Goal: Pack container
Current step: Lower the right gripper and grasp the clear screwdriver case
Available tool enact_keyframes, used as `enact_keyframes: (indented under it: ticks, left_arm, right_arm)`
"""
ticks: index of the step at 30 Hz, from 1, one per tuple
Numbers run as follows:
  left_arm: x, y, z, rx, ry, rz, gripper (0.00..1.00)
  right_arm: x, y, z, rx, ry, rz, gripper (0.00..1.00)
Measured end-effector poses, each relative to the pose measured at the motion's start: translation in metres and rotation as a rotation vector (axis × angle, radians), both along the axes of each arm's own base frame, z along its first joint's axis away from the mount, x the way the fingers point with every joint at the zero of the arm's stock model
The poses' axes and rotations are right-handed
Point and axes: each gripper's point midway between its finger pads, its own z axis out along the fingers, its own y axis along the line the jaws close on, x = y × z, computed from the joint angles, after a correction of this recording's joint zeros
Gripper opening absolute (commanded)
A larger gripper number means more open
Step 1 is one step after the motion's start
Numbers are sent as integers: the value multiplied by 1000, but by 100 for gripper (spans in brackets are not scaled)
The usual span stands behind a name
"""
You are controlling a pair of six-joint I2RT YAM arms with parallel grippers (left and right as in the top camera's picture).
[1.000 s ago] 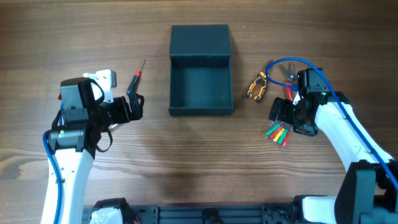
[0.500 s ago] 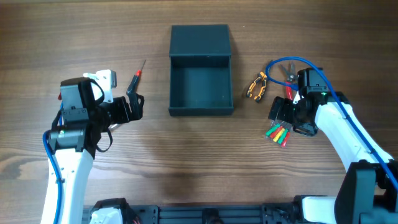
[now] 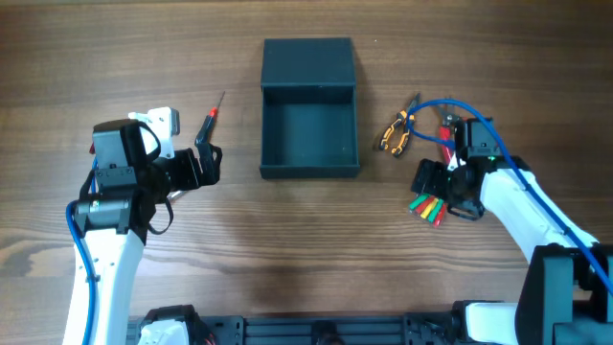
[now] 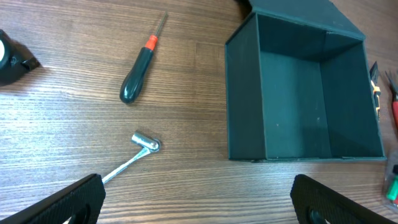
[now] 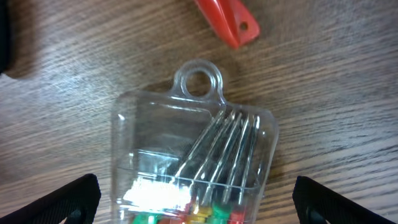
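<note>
I should lower my right gripper a little further next, then close it on the clear case's opposite side edges, as the case is between my fingers.
The container (image 3: 309,134) is a dark teal box standing open at table centre, its lid (image 3: 307,60) laid flat behind it; it also shows in the left wrist view (image 4: 305,106) and its inside looks empty. My left gripper (image 3: 203,165) is open and empty left of it, over bare wood (image 4: 202,205). My right gripper (image 3: 442,190) is open, its fingers straddling a clear case of colour-handled screwdrivers (image 5: 193,162), seen from overhead at the right (image 3: 428,205).
A black-and-red screwdriver (image 4: 140,62) and a chrome socket wrench (image 4: 134,155) lie left of the box. A black tape measure (image 3: 163,122) lies left of the black-and-red screwdriver. Orange pliers (image 3: 394,132) and a red-handled tool (image 5: 227,22) lie right of the box.
My right arm has shifted slightly over the screwdriver case, its wrist and blue cable moving a little toward the box. The left arm has not moved.
</note>
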Motion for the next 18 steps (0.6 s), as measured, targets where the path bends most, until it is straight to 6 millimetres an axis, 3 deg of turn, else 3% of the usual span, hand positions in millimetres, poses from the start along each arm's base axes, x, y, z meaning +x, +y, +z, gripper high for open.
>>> enact_keyframes:
  ticks: [18]
  left_arm:
    - [1, 0, 1, 0, -5, 0, 100]
  right_arm:
    - [0, 0, -8, 2, -39, -11, 98]
